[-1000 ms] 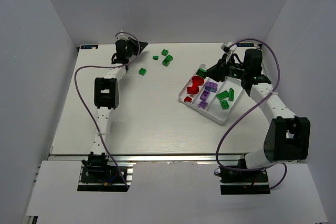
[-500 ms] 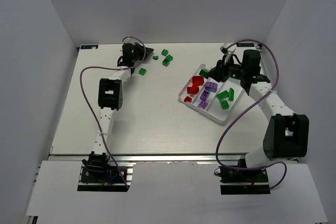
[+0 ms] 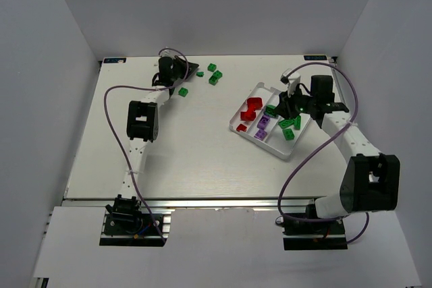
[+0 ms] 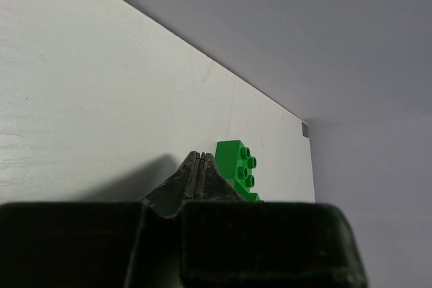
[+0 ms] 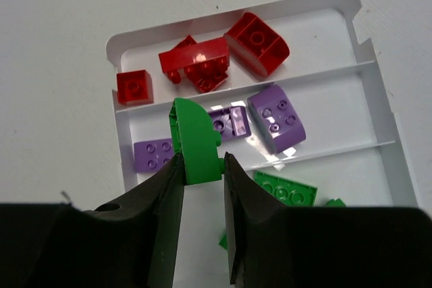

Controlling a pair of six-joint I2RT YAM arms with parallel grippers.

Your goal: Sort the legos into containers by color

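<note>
The green lego should go back and down with my right gripper and be released on the bare bottom of the tray's near section. That spot is below and back of the gripper.
My right gripper (image 5: 202, 166) is shut on a rounded green lego (image 5: 196, 143) and holds it above the white tray (image 5: 317, 38), over the line between the middle and near compartments. The far compartment holds red legos (image 5: 256, 35), the middle one purple legos (image 5: 275, 116), the near one green legos (image 5: 287, 190). In the top view this gripper (image 3: 279, 108) is over the tray (image 3: 260, 88). My left gripper (image 4: 197, 160) is shut and empty, low on the table, its tip just left of a green lego (image 4: 237, 163).
Loose green legos lie on the table at the back: one (image 3: 183, 92) near the left arm, four (image 3: 212, 67) (image 3: 215, 79) right of the left gripper (image 3: 194, 71). The back wall stands close behind them.
My right gripper has carried the green lego from the tray's far corner inward over its compartments. My left gripper has moved right toward the loose green legos, then nearly stopped.
</note>
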